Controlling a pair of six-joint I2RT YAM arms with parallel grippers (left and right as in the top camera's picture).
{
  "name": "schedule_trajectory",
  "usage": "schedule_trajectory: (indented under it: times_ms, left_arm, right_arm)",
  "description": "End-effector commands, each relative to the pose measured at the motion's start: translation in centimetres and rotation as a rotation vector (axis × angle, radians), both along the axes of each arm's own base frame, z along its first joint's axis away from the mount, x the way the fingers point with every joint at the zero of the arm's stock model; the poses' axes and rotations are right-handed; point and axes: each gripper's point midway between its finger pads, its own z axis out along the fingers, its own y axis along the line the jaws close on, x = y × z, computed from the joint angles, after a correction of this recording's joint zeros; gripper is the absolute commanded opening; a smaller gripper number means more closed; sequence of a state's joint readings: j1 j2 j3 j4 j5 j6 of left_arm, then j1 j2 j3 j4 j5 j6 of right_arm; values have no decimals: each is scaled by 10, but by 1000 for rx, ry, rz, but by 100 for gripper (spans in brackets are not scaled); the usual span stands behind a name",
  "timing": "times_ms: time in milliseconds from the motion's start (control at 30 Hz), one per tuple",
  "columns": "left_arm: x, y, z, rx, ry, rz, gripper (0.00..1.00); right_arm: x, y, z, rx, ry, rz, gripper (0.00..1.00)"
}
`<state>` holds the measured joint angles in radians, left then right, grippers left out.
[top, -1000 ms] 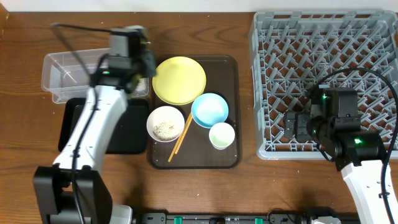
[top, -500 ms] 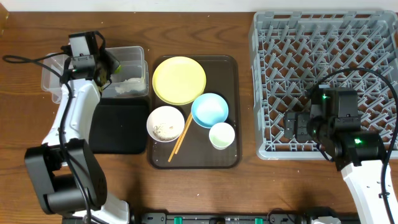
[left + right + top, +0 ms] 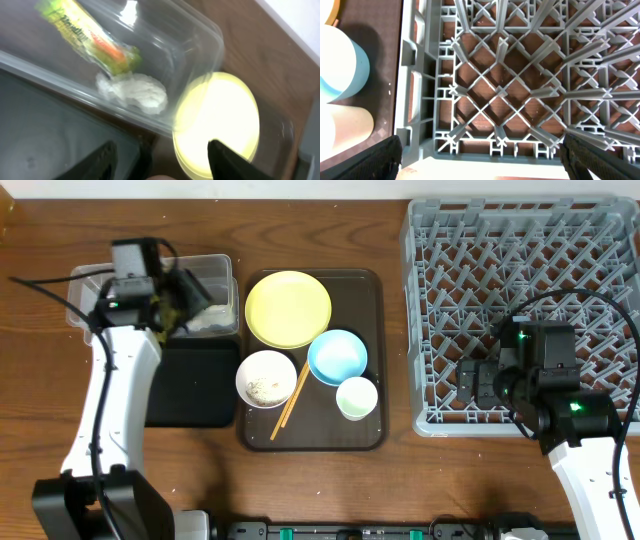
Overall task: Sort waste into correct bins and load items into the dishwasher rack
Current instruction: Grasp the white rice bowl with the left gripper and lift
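The robot should next move its left gripper from the tub back and down onto the white bowl's rim beside the chopsticks, since there are food specks inside the bowl.
My left gripper hangs open over the clear tub, with nothing between its fingers. Inside the tub lie the green-and-yellow wrapper and a white crumpled lump. The black tray sits just in front of the tub. On the brown serving tray are the yellow plate, the blue bowl, the white bowl with food specks, the small cup and the chopsticks. My right gripper stands open over the grey rack's near-left corner, holding nothing.
The rack's upright pegs rise below my right gripper. The blue bowl and cup lie just left of the rack wall. Bare wood shows between the serving tray and the rack.
My left arm has swung left from the tub's right end to over the tub, and its gripper has gone from shut to open. The right arm has not moved.
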<state>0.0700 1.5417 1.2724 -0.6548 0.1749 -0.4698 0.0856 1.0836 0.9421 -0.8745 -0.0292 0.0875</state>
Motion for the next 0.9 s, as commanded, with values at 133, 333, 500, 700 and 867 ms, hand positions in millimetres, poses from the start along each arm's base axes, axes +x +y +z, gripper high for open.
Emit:
schedule_trajectory:
  times_ms: [133, 333, 500, 700, 867]
  left_arm:
    - [-46, -81, -37, 10, 198, -339, 61]
    - [-65, -122, -64, 65, 266, -466, 60]
    - [-73, -139, -90, 128, 335, -516, 60]
    - [-80, -148, -124, 141, 427, -537, 59]
    - [-84, -146, -144, 144, 490, -526, 43]
  right_arm:
    - [4, -5, 9, 5, -23, -25, 99]
    - [2, -5, 8, 5, -16, -25, 99]
    - [0, -5, 7, 4, -7, -25, 99]
    - [0, -5, 6, 4, -4, -25, 99]
    - [-2, -5, 5, 3, 4, -24, 99]
